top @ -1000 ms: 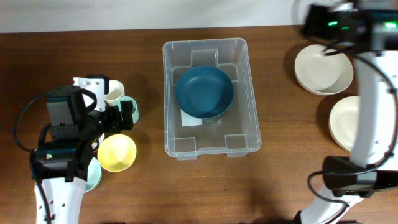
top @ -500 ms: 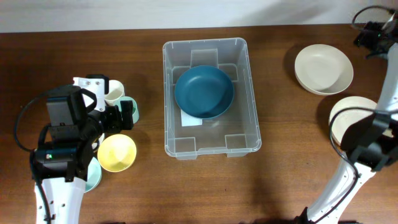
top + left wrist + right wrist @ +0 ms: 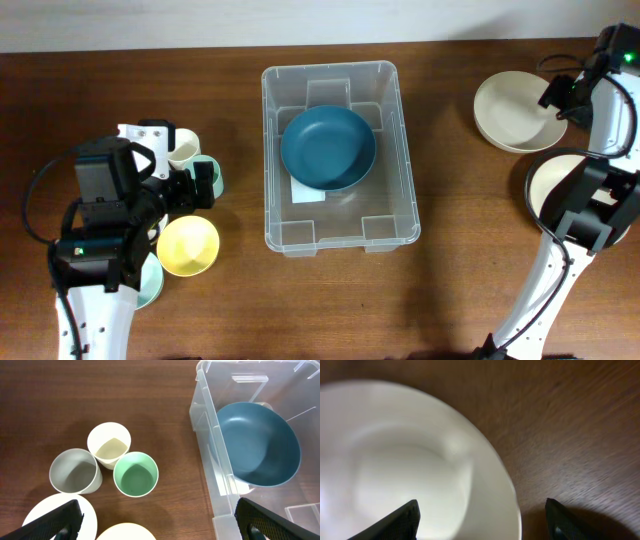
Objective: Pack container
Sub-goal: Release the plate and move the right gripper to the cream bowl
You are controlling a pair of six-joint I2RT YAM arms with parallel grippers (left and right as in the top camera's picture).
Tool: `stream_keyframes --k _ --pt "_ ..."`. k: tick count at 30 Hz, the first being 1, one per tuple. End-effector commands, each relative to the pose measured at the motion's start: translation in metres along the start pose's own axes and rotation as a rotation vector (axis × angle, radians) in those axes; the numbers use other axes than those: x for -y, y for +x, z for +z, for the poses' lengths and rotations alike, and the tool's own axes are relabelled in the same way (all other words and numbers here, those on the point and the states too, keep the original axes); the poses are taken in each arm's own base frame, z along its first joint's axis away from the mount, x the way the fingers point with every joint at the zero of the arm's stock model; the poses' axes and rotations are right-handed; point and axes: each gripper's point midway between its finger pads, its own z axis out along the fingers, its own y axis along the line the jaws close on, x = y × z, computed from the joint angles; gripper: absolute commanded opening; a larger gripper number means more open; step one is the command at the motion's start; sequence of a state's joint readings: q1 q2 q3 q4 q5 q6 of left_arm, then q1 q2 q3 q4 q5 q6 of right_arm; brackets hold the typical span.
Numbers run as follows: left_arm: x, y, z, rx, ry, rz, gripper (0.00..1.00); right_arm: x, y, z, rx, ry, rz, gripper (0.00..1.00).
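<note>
The white bowl's rim is below the robot's spread fingers, so the right gripper will next lower over the side of the rim away from the container [image 3: 402,150] and close.
The clear container [image 3: 402,150] stands at the middle of the table with a dark blue bowl [image 3: 328,148] in it. It also shows at the right of the left wrist view, container [image 3: 207,455] and blue bowl [image 3: 257,445]. My left gripper [image 3: 200,186] hangs open beside the cups, left of the container; its jaws [image 3: 160,527] stand wide with nothing between them. My right gripper [image 3: 558,97] is open over the right rim of a white bowl [image 3: 512,112]. In the right wrist view the white bowl's [image 3: 405,460] rim lies between the spread fingers of the gripper [image 3: 480,520].
Left of the container stand a cream cup [image 3: 109,444], a grey cup [image 3: 75,471] and a green cup [image 3: 135,474]. A yellow bowl [image 3: 188,245] and a pale bowl [image 3: 92,515] lie below them. A second white bowl [image 3: 556,188] sits at the right edge, partly under the right arm.
The right arm has swung from the table's far right corner down over the white bowl's right rim. The left arm, the container and the blue bowl have not moved.
</note>
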State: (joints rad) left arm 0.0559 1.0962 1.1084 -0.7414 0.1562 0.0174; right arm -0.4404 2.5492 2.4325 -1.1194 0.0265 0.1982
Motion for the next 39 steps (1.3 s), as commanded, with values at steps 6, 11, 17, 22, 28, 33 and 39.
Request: stream_keyframes --k 6,11,17,22,28,33,39 --pt "-0.003 -0.009 -0.005 0.026 -0.012 -0.002 0.99 0.011 0.025 0.037 -0.107 0.009 0.011 0.73" --pt "-0.003 -0.009 -0.005 0.026 -0.012 -0.002 0.99 0.003 0.039 0.045 -0.157 -0.042 0.015 0.58" --pt "-0.003 -0.009 -0.005 0.026 -0.012 -0.002 0.99 -0.001 0.048 0.049 -0.190 -0.065 0.017 0.33" --pt "-0.003 -0.009 -0.005 0.026 -0.012 -0.002 0.99 -0.001 0.051 0.048 -0.201 -0.064 0.017 0.17" --pt "-0.003 -0.009 -0.005 0.026 -0.012 -0.002 0.99 -0.007 0.052 0.047 -0.201 -0.070 0.008 0.04" --pt "-0.003 -0.009 -0.005 0.026 -0.012 -0.002 0.99 -0.020 0.049 0.042 -0.193 -0.117 0.001 0.04" --pt "-0.003 -0.009 -0.005 0.026 -0.012 -0.002 0.99 -0.051 0.023 -0.012 -0.113 -0.276 -0.005 0.04"
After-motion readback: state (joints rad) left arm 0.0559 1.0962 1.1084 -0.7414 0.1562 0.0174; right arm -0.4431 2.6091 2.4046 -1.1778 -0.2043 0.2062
